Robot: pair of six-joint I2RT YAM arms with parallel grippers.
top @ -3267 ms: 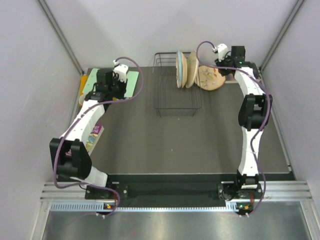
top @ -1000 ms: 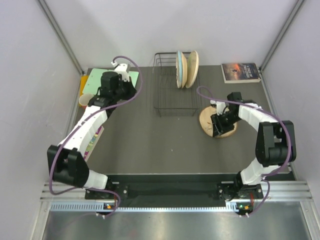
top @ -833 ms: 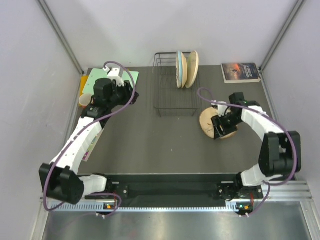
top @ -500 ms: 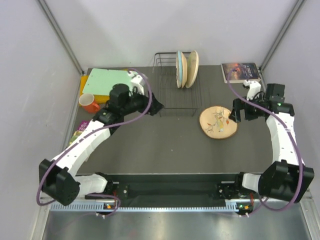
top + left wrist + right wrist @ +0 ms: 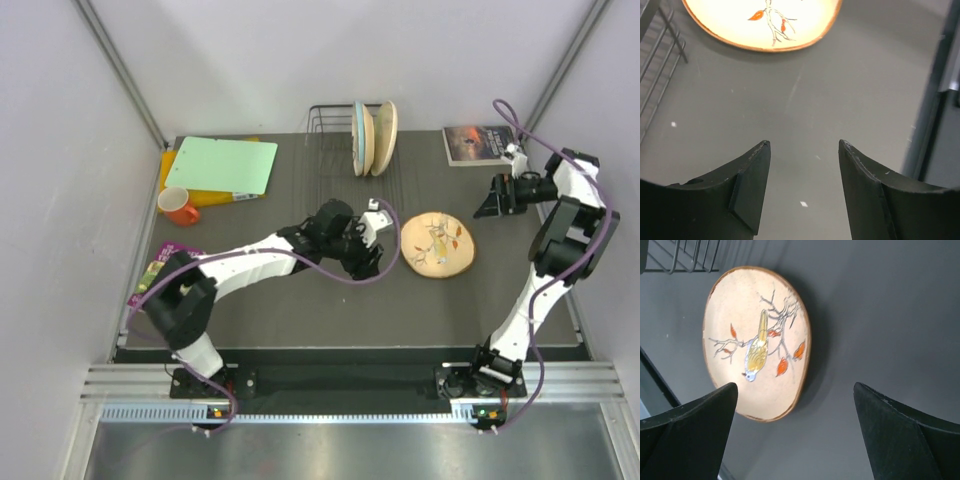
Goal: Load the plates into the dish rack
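I will next move my right gripper down and to the left in the top view, tilting it to straddle the plate's rim, because the peach-tan plate's leaf-side rim (image 5: 470,236) (image 5: 804,380) lies flat below there.
A peach-tan plate with a bird-and-leaf pattern (image 5: 437,244) lies flat on the dark table, right of the dish rack (image 5: 325,112). Three more plates stand on edge in the rack, a light blue one (image 5: 357,138), a tan one and a cream one (image 5: 383,137). My left gripper (image 5: 378,256) is just left of the flat plate, open and empty. In the left wrist view my left gripper (image 5: 804,150) faces the plate (image 5: 762,22) ahead. My right gripper (image 5: 490,203) hangs open and empty to the plate's right. In the right wrist view my right gripper (image 5: 795,390) has the plate (image 5: 756,342) beyond its left finger.
A book (image 5: 482,144) lies at the back right corner. A green folder (image 5: 222,164) and an orange mug (image 5: 178,206) sit at the back left, with a booklet (image 5: 150,270) along the left edge. Rack wires (image 5: 660,75) show left of my left fingers.
My right gripper let go of the patterned plate on the table, opened and drew back to the right. My left arm swung from the back left to the plate and opened.
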